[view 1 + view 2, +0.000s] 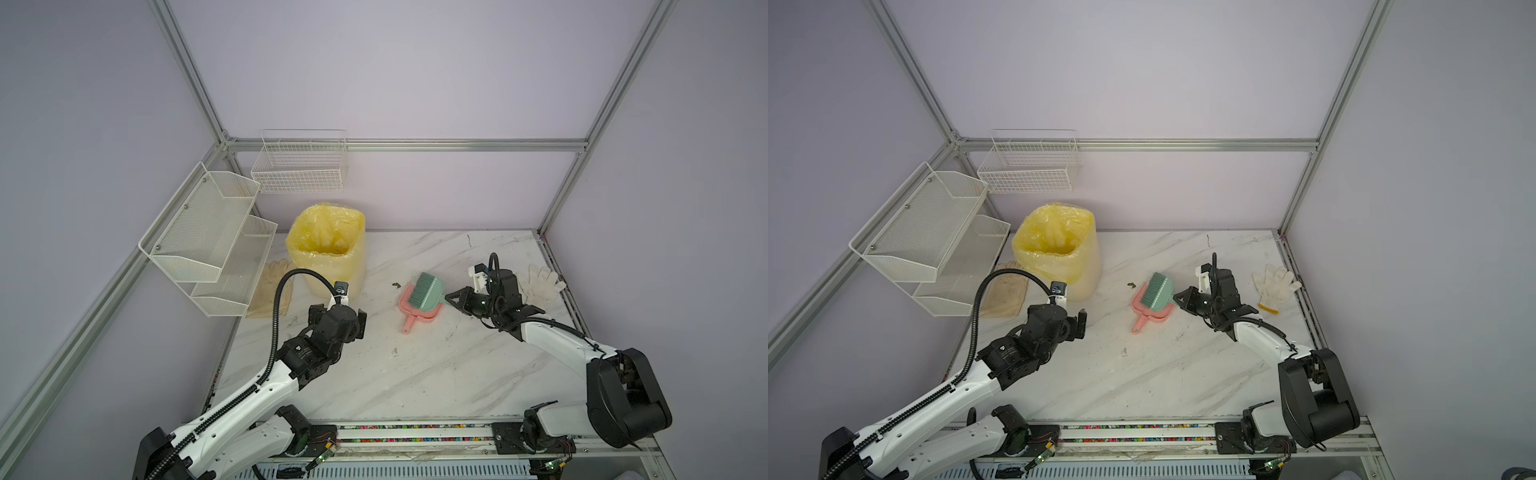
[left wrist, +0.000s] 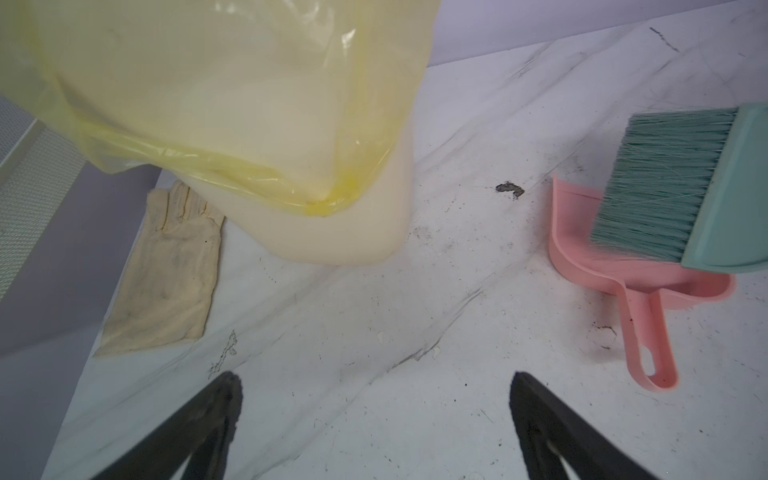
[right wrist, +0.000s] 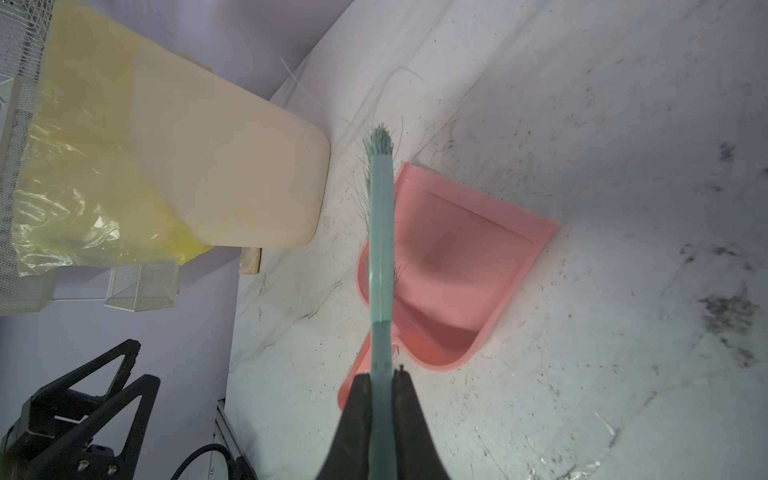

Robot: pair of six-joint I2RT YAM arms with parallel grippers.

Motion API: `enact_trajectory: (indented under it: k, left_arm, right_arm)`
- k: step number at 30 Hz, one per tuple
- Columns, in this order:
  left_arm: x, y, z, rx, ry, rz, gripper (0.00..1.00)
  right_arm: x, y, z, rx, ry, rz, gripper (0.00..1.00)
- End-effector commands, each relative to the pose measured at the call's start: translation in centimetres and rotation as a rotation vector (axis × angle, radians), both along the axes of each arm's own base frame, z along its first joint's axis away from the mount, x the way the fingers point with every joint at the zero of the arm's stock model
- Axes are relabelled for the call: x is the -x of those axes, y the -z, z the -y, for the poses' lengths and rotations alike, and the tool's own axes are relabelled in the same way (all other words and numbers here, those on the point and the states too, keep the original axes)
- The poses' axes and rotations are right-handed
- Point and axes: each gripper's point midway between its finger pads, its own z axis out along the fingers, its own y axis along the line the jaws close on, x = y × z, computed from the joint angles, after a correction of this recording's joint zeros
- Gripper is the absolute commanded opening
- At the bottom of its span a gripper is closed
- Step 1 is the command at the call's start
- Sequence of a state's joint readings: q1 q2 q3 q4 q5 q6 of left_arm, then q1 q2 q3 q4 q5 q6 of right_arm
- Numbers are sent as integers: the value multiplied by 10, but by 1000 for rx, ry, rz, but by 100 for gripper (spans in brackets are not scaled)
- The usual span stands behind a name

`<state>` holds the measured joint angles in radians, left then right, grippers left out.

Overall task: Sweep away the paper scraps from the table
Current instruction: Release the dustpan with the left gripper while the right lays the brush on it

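I will next lower the teal brush in my right gripper onto the pink dustpan's tray point(image 1: 407, 301) point(image 3: 460, 268) and let go of the handle, because the bristles already hang over the bare pan.
The paper scraps are out of view. On the white marbled table point(image 1: 415, 374) point(image 1: 1142, 374) lies a pink dustpan point(image 1: 415, 316) point(image 1: 1148, 316) point(image 2: 648, 291) point(image 3: 457, 266), and its tray looks bare. My right gripper point(image 1: 451, 296) point(image 1: 1177, 297) point(image 3: 382, 376) is shut on the handle of a teal brush point(image 1: 424, 291) point(image 1: 1156, 291) point(image 2: 665, 183) point(image 3: 380, 232), whose bristles hang over the pan. My left gripper point(image 1: 340, 316) point(image 2: 376, 376) is open with nothing between its fingers, above the table left of the pan and in front of the bin.
A cream bin with a yellow bag point(image 1: 328, 249) point(image 1: 1059, 249) point(image 2: 228, 104) point(image 3: 187, 166) stands at the back left. A cream glove point(image 1: 272, 291) point(image 2: 166, 274) lies beside it, a white glove point(image 1: 542, 282) point(image 1: 1275, 286) at the right edge. White mesh shelves point(image 1: 208, 237) hang on the left wall. A small dark fleck point(image 1: 395, 284) point(image 2: 510, 189) lies by the pan.
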<state>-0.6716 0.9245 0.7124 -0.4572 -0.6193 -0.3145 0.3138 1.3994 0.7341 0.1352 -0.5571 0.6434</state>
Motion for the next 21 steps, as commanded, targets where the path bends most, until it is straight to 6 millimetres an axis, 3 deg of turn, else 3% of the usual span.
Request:
enact_trajectory:
  k: [1, 7, 15, 21]
  left_arm:
    - [4, 14, -17, 10, -88, -5, 100]
    - [8, 15, -23, 36, -99, 16, 100]
    - [9, 19, -27, 40, -118, 9, 100]
    - [10, 21, -32, 38, -142, 7, 100]
  right_arm:
    - [-6, 0, -4, -48, 0, 25, 0]
    - [-8, 35, 0, 11, 11, -42, 0]
    - [-10, 52, 14, 129, 50, -83, 39]
    - [-9, 41, 20, 163, 58, -57, 57]
